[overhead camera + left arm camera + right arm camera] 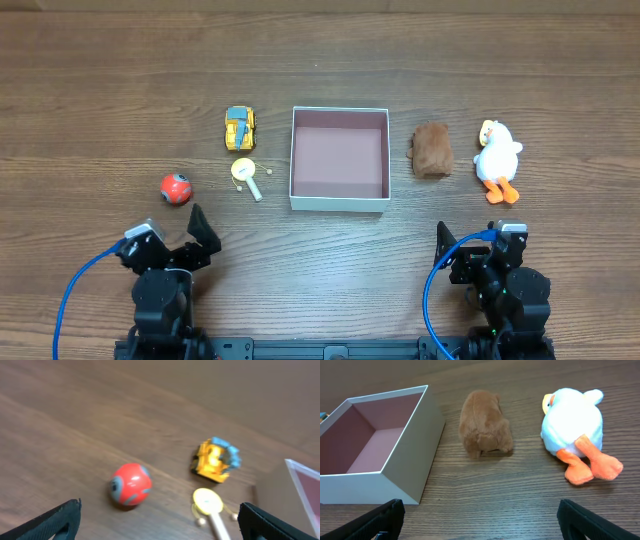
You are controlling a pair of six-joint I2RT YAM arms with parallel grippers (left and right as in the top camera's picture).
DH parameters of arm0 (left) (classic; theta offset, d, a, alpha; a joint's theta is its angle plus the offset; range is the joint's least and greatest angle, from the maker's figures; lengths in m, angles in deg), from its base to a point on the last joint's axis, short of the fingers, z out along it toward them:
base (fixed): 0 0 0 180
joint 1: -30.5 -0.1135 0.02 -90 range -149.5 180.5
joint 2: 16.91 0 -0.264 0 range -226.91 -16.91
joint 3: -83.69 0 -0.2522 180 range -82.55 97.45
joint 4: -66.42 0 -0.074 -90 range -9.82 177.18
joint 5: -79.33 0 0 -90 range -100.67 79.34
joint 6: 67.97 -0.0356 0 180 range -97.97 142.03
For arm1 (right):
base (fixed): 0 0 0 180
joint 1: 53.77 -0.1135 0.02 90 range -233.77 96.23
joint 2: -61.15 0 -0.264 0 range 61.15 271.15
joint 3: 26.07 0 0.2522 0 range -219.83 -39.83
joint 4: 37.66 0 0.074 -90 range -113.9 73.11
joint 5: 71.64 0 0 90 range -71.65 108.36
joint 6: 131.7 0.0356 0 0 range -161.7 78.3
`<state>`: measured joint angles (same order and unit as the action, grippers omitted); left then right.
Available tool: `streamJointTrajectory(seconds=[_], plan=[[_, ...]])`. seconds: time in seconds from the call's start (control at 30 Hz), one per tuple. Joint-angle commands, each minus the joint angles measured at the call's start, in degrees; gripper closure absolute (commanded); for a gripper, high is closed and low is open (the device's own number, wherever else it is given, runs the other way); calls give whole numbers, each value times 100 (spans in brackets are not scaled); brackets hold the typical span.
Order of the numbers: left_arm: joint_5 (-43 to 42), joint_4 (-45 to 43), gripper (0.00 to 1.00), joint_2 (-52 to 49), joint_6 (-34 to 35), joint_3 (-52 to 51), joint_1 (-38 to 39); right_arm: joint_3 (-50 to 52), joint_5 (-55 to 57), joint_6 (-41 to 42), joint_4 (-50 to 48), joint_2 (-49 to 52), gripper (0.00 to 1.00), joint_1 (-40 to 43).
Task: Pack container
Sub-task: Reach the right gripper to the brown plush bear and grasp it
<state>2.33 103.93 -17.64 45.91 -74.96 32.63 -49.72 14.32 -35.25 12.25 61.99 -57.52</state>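
Note:
My right gripper is going to reach outward over the brown plush, lower its open fingers around the plush's body (432, 150) (486, 424) and close, because the plush is outside the empty container.
The container (339, 203), a square white-walled box with a dusty pink inside, sits mid-table and holds nothing; it also shows in the right wrist view (405, 467). Left of it lie a yellow toy truck (240, 127), a yellow paddle toy (246, 176) and a red ball (176, 189). Right of it lie a brown plush (432, 150) and a white duck plush (496, 158). My left gripper (170, 238) is open and empty, near the front edge below the ball (130, 484). My right gripper (478, 243) is open and empty, below the duck (572, 422).
Blue cables (75, 290) loop beside both arm bases at the front edge. The left wrist view shows the truck (216, 460), the paddle toy (209, 505) and a corner of the box (305, 482). The brown plush (484, 424) lies between box and duck.

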Motion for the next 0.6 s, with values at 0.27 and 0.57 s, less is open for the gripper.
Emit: streamJointTrajectory(seconds=[0.27,0.57], plan=[[-1646,468,0,-396,-315,367,-33,-284,-782,1008,-846,66,0,28],[-1661,1244,0,-2791,-750,2439,-33,-1823,-435,960,-264,2070,0,28]])
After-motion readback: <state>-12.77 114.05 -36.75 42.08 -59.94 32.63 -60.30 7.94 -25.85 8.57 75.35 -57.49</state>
